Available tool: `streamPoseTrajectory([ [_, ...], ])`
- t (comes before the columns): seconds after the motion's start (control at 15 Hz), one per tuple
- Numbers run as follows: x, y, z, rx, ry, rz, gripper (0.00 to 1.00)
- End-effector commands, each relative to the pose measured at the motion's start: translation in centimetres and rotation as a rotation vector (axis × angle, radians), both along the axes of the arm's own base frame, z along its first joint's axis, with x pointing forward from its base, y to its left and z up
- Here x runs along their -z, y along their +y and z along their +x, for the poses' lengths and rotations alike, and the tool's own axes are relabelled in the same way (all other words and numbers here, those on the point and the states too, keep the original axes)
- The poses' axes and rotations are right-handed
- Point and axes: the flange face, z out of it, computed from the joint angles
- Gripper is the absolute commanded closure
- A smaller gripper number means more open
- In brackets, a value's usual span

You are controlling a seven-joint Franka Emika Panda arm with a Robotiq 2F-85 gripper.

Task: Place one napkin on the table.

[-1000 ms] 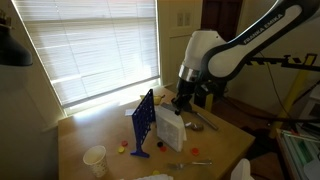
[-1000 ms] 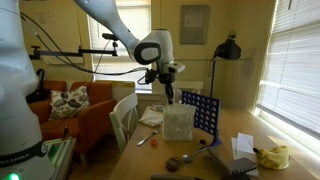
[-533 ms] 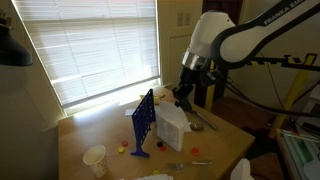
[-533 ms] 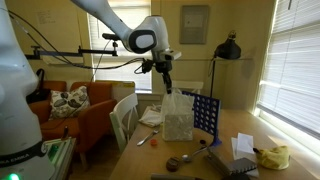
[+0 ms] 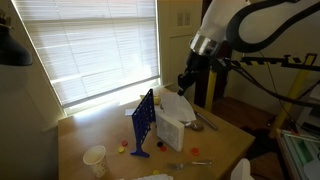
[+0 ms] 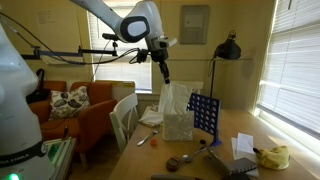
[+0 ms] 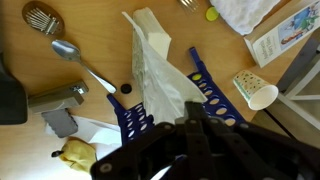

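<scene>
My gripper draws the napkin off the box next and lowers it over the spoon's bowl beside the thumb piano for release, because it still hangs above the table.
My gripper hangs above the white box and is shut on the top of a white napkin. The napkin is stretched upward, with its lower end still at the box's top. This also shows in the other exterior view, with the gripper, napkin and box. In the wrist view the napkin runs from the box to my dark fingers. The wooden table lies below.
A blue grid rack stands right beside the box and shows in the wrist view. A white paper cup, a spoon, a small kalimba and papers lie on the table. A chair stands at its edge.
My gripper has risen above the box, drawing the napkin up and out of it. The napkin now hangs longer than before.
</scene>
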Motion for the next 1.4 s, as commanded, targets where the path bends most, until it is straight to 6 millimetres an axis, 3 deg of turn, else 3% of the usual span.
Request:
streamPoseTrajectory([
  [0.0, -3.2, -1.6, -2.5, 0.013, -0.038, 0.059, 1.0],
  [0.27, -4.5, -7.0, -1.4, 0.138, -0.057, 0.114, 1.0],
  [0.67, -1.9, -15.4, 0.8, 0.351, -0.057, 0.123, 1.0],
  [0.93, 1.2, -17.2, 2.8, 0.444, -0.078, 0.102, 1.0],
  [1.33, 9.2, -16.8, 4.5, 0.452, -0.115, -0.046, 1.0],
])
